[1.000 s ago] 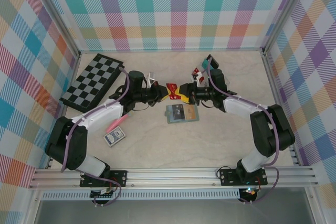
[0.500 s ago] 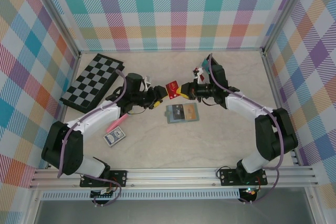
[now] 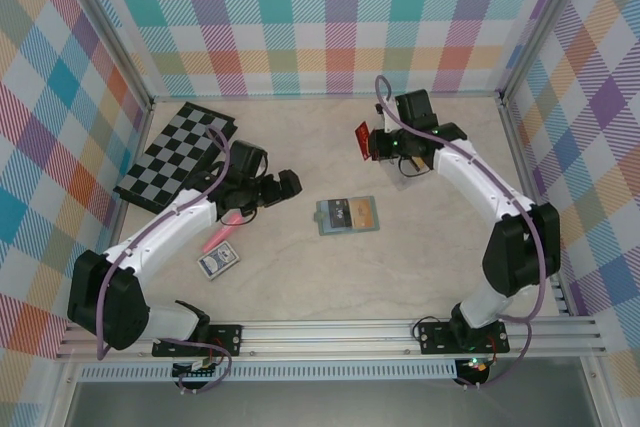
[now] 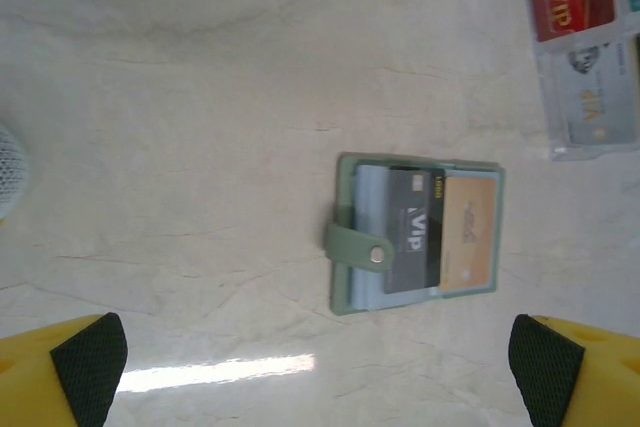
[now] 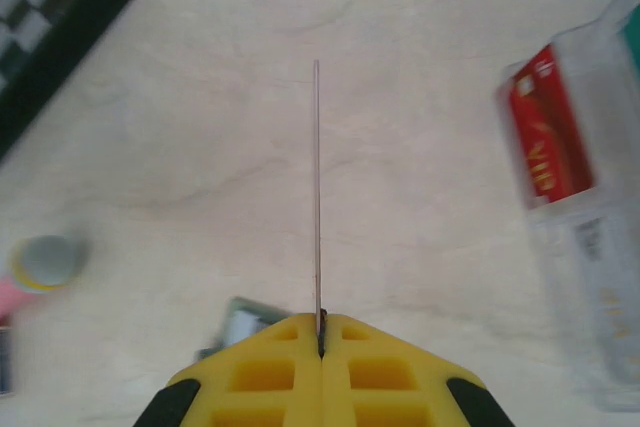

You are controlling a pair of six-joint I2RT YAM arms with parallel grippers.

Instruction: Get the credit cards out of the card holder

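A matching red card already rests inside the clear tray's red-card section (image 5: 550,129), so the robot's right gripper will next go outward and down to that section and release the red card.
The grey-green card holder (image 3: 347,215) lies open on the table, and the left wrist view shows the card holder (image 4: 415,232) with a dark VIP card (image 4: 412,229) and a gold card (image 4: 470,232) in its slots. My left gripper (image 3: 288,187) hovers to its left, open and empty, its black pads (image 4: 90,367) far apart. My right gripper (image 3: 375,142) is at the back right, shut on a red credit card (image 3: 362,140). In the right wrist view that card (image 5: 317,187) is edge-on and sticks out of the shut gripper (image 5: 321,332).
A clear tray (image 5: 590,247) holding a red card (image 5: 545,137) lies right of the right gripper; the tray (image 4: 590,137) also holds a silver card (image 4: 595,97). The checkered board (image 3: 175,155), a pink microphone (image 3: 220,239) and the playing-card pack (image 3: 217,264) lie on the left.
Both grippers met over the table's middle at the red card. The left one has let go and pulled back left; the right one has carried the card to the back right.
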